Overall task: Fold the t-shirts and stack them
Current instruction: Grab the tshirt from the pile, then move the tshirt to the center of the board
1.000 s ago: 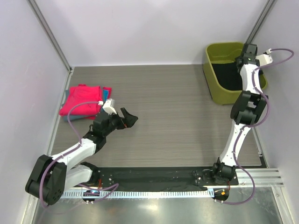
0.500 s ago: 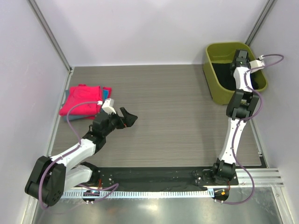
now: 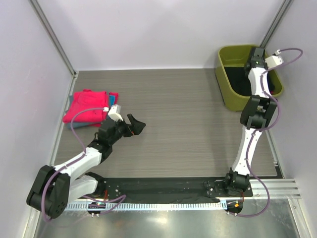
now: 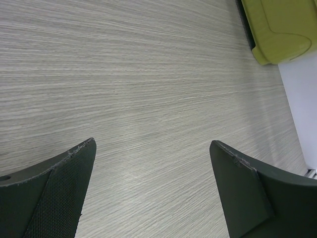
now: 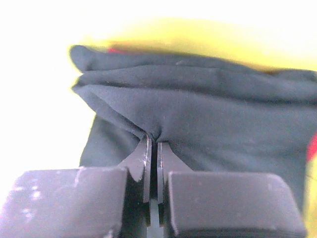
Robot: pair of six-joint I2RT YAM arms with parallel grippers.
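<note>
My right gripper next rises out of the tub [image 3: 227, 55] and swings toward the pink stack, then releases the fold over the table's middle, since that space lies clear.
A black t-shirt [image 3: 241, 82] lies in the olive-green tub [image 3: 227, 55] at the far right. My right gripper [image 3: 257, 53] reaches down into the tub. In the right wrist view it [image 5: 152, 137] is shut on a pinched fold of the black t-shirt [image 5: 213, 109], and slivers of red cloth [image 5: 311, 148] show at the shirt's edges. A folded stack of hot-pink t-shirts [image 3: 88, 110] rests at the far left on a blue one [image 3: 115, 94]. My left gripper [image 3: 138, 126] hovers right of that stack, open [image 4: 151, 145] over bare table with nothing between its fingers.
The tub [image 4: 277, 25] stands against the back right corner, close to the side wall. Grey walls enclose the wood-grain table [image 3: 173, 109] on three sides. A metal rail [image 3: 277, 187] and both arm bases line the near edge.
My right gripper has closed on a fold of the black t-shirt inside the tub, and its wrist has shifted slightly. The left arm has not moved.
</note>
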